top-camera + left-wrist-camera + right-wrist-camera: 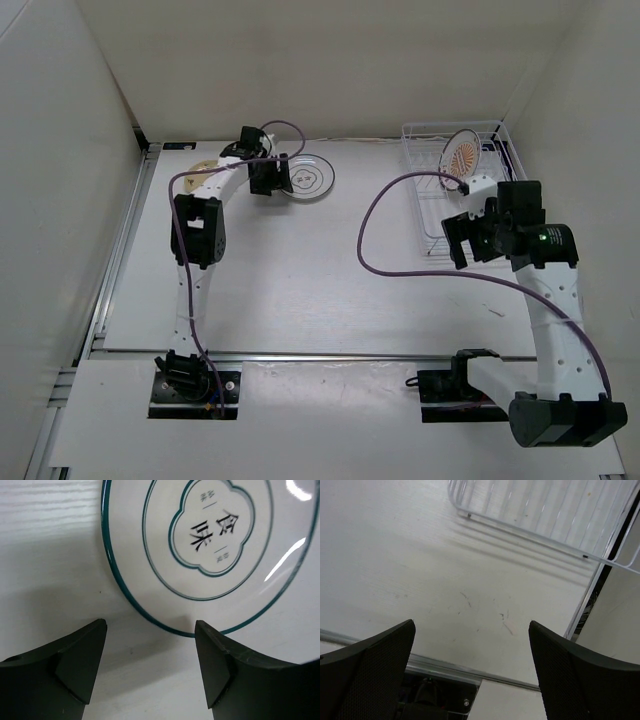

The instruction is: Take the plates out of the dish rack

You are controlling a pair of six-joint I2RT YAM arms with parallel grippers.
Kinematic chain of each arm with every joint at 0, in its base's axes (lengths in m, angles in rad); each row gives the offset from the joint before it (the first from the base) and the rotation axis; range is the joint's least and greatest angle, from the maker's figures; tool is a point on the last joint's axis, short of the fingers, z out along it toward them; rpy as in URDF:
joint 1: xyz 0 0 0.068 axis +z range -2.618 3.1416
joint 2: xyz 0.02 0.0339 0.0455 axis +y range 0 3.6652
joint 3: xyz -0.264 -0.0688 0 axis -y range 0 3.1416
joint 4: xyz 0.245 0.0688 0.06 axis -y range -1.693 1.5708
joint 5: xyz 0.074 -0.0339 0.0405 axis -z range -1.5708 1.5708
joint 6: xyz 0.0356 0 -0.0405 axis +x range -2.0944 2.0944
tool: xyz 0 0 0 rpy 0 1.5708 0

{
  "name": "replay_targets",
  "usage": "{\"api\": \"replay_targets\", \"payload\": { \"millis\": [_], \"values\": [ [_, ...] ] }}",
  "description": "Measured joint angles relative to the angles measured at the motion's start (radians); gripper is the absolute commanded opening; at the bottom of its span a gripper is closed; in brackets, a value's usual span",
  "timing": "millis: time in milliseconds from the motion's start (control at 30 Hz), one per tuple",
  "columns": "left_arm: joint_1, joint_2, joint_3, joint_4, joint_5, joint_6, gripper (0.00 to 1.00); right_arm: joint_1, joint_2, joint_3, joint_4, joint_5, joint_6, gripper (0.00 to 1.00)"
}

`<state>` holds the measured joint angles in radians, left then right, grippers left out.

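Observation:
I should next move my right gripper outward over the rack (415, 190) and down to the sunburst plate standing upright outward, and close on its rim toward the rack's side (479, 149).
The white plate with dark rings (308, 178) (210, 535) lies flat on the table at the back left. My left gripper (283, 180) (150, 624) stands open just at its near rim, with nothing between the fingers. A cream-tan plate (203, 167) lies further left, partly hidden by the left arm. The orange sunburst plate (462, 152) stands upright in the white wire dish rack (415, 190) at the back right. My right gripper (452, 243) (471, 625) hangs open and empty over bare table by the rack's near end; a rack corner (530, 534) shows in the right wrist view.
White walls close in the table at the back and both sides. A metal rail (300, 355) crosses near the front, and another (125, 240) runs along the left edge. A purple cable (400, 270) loops from the right arm across the table.

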<state>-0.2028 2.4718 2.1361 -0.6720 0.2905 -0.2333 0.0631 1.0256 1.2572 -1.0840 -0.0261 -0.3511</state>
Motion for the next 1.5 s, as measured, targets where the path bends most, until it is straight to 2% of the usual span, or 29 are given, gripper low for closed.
{"api": "replay_targets", "payload": {
  "millis": [233, 300, 400, 433, 500, 667, 833, 967, 1167, 1367, 1500],
  "values": [
    [-0.049, -0.096, -0.109, -0.077, -0.168, 0.088, 0.87, -0.128, 0.089, 0.01, 0.21, 0.014, 0.029, 1.0],
    [-0.058, -0.136, -0.125, -0.101, -0.191, 0.124, 0.93, -0.165, 0.176, 0.07, 0.257, 0.017, 0.064, 1.0],
    [-0.066, -0.245, -0.148, -0.122, -0.204, 0.176, 0.95, -0.215, 0.367, 0.251, 0.303, 0.009, 0.156, 1.0],
    [-0.067, -0.293, -0.148, -0.131, -0.201, 0.194, 1.0, -0.231, 0.424, 0.311, 0.319, -0.003, 0.186, 1.0],
    [-0.068, -0.396, -0.148, -0.147, -0.18, 0.233, 1.0, -0.261, 0.525, 0.417, 0.367, -0.039, 0.254, 0.99],
    [-0.068, -0.674, -0.159, -0.213, -0.023, 0.357, 1.0, -0.283, 0.686, 0.615, 0.394, -0.105, 0.344, 0.97],
    [-0.069, -0.859, -0.239, -0.316, 0.128, 0.449, 1.0, -0.281, 0.777, 0.682, 0.418, -0.156, 0.375, 0.94],
    [-0.07, -0.879, -0.292, -0.395, 0.225, 0.48, 1.0, -0.28, 0.861, 0.705, 0.425, -0.192, 0.384, 0.92],
    [-0.069, -0.875, -0.308, -0.448, 0.288, 0.477, 1.0, -0.275, 0.995, 0.736, 0.43, -0.211, 0.369, 0.89],
    [-0.055, -0.875, -0.309, -0.426, 0.31, 0.406, 1.0, -0.264, 1.08, 0.792, 0.431, -0.205, 0.343, 0.89],
    [-0.008, -0.873, -0.312, -0.378, 0.317, 0.31, 1.0, -0.259, 1.107, 0.824, 0.437, -0.191, 0.325, 0.86]
  ]
}}
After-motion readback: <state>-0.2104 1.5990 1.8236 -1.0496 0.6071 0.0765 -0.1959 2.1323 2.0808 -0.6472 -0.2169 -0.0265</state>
